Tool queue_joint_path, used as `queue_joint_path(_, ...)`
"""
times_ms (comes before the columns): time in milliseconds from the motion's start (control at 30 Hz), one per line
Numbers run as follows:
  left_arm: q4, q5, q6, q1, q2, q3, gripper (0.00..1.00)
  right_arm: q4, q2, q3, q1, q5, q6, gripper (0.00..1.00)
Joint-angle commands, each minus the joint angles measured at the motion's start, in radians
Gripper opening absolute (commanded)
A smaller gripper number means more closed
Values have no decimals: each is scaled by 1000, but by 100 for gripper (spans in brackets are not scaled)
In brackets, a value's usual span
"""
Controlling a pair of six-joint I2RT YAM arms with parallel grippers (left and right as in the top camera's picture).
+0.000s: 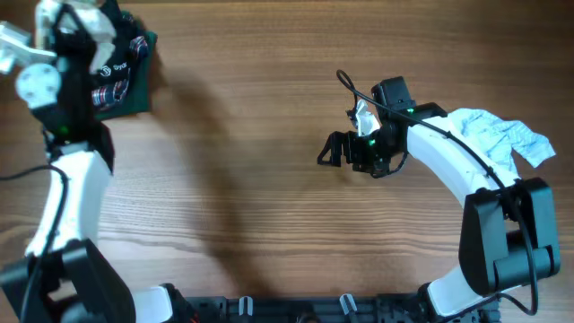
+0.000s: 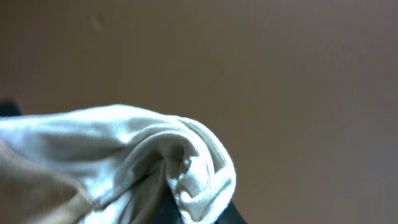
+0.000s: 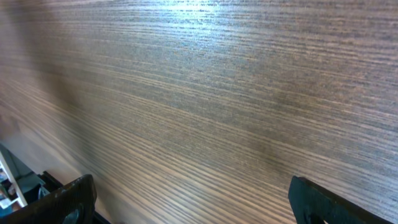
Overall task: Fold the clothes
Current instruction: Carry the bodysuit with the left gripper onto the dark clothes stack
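The white garment hangs above the pile of clothes at the table's far corner, so my left gripper will next move down and release it on top.
My left gripper [image 1: 79, 25] is raised at the far left corner and is shut on a white garment [image 1: 94, 20]. The garment fills the lower left of the left wrist view [image 2: 124, 143] as a bunched fold. Below it lies a pile of clothes [image 1: 126, 81] with a dark green piece and a plaid piece. A crumpled white and light blue garment [image 1: 498, 135] lies at the right, partly under my right arm. My right gripper [image 1: 330, 151] is open and empty, low over bare wood at the table's middle [image 3: 193, 205].
The wooden table [image 1: 251, 179] shows bare wood between the two arms. The arm bases stand at the front edge, left [image 1: 63, 287] and right [image 1: 502, 269]. A black cable [image 1: 345, 82] loops above the right wrist.
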Motion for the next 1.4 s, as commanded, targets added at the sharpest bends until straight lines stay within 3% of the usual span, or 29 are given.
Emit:
queue_joint_path(0, 11, 21, 51, 30, 121, 170, 4, 1, -6, -10, 5, 2, 18, 99)
queue_joint_path(167, 11, -23, 103, 29, 449, 494, 4, 15, -6, -10, 5, 29, 16, 99)
queue_joint_path(267, 12, -78, 103, 29, 549, 595, 4, 28, -6, -10, 5, 29, 15, 99)
queue_joint_path(333, 11, -88, 148, 28, 595, 661, 5, 38, -6, -10, 5, 29, 16, 99)
queue_joint_path(433, -23, -88, 357, 15, 632, 748, 5, 47, -6, -10, 5, 29, 18, 100)
queue_joint_path(567, -173, -75, 367, 13, 636, 755, 4, 51, -6, -10, 5, 29, 18, 99)
queue_joint_path(767, -305, 82, 367, 14, 698, 754, 4, 51, -6, -10, 5, 29, 15, 100)
queue_joint_path(1067, -673, 381, 359, 65, 684, 754, 4, 80, -6, -10, 5, 33, -12, 100)
queue_joint_path(1233, -709, 573, 333, 155, 650, 754, 4, 100, -6, -13, 5, 37, -12, 99)
queue_joint_path(1367, -759, 609, 333, 201, 585, 754, 4, 104, -6, -13, 5, 36, -11, 100)
